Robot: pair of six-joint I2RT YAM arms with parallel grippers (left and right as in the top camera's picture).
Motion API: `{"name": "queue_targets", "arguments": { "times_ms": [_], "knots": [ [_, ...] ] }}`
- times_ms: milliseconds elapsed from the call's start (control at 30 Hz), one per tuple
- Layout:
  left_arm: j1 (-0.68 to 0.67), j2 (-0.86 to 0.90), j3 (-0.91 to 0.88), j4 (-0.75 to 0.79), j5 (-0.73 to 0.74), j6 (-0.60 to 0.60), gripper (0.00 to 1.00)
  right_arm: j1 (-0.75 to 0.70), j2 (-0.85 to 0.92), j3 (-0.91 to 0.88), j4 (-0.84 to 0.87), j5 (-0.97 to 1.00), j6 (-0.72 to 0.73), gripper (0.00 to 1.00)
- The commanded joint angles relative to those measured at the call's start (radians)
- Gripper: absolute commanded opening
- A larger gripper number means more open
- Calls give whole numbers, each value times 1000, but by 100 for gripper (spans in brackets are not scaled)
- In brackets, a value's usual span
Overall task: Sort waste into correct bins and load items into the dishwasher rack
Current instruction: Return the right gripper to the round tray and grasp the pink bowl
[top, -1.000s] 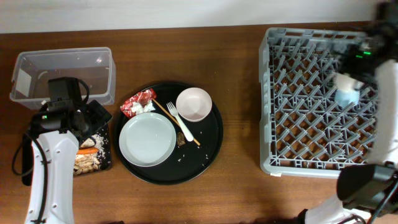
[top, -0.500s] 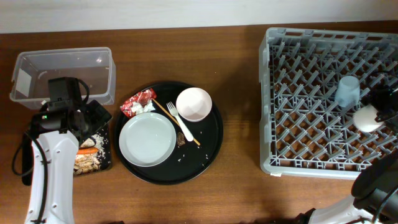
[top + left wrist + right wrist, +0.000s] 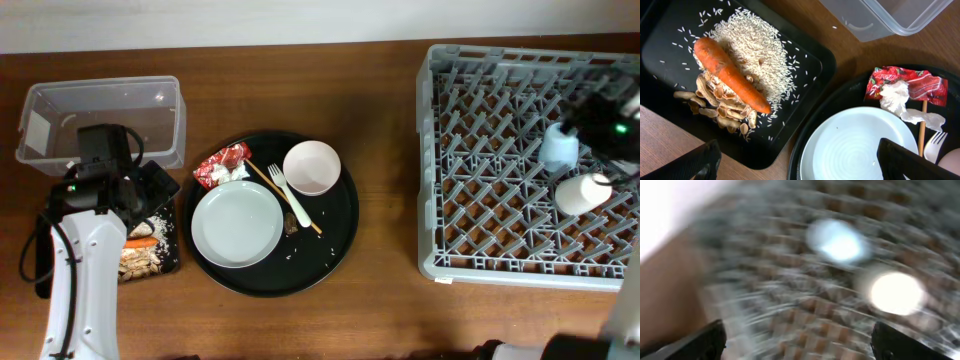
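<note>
The bowl is to the left of my right gripper in the overhead view. My right gripper should swing away from the rack (image 3: 480, 170) next, down onto the bowl's rim beside the fork.
My left gripper (image 3: 152, 192) (image 3: 800, 170) is open and empty, over the edge between the flat black tray (image 3: 807, 65) and the pale grey plate (image 3: 237, 225) (image 3: 855, 145). The tray holds the carrot (image 3: 730, 75), rice (image 3: 755, 47) and beige scraps (image 3: 720, 107). The red-and-white wrapper (image 3: 222, 165) (image 3: 905, 82), pinkish-white bowl (image 3: 311, 167) and white fork (image 3: 290, 197) lie on the round tray. The clear tub (image 3: 100, 120) is empty. My right gripper (image 3: 606, 118) (image 3: 802, 350) is open above the dishwasher rack (image 3: 480, 170), where the blue cup (image 3: 558, 147) (image 3: 837, 242) and white cup (image 3: 583, 193) (image 3: 895, 292) stand.
The large round black tray (image 3: 335, 235) sits mid-table with a brown stick (image 3: 268, 178), a small brown lump (image 3: 290, 226) and loose rice grains. The right wrist view is heavily blurred. Bare wood lies between the round tray and the rack.
My right gripper has let go of the white cup in the rack beside the blue cup and drawn away toward the back. The left arm has not moved.
</note>
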Motion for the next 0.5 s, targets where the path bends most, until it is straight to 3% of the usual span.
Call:
{"name": "queue_targets", "arguments": {
  "times_ms": [0, 133, 300, 467],
  "knots": [
    [4, -17, 19, -1, 0, 5, 99, 252, -53, 18, 22, -163, -43, 92],
    [4, -17, 19, -1, 0, 5, 99, 505, 10, 18, 46, -141, -43, 89],
    [4, -17, 19, -1, 0, 5, 99, 820, 196, 18, 148, -23, -47, 75],
    [4, -17, 19, -2, 0, 5, 99, 1013, 410, 18, 257, 128, -46, 69]
  ]
}}
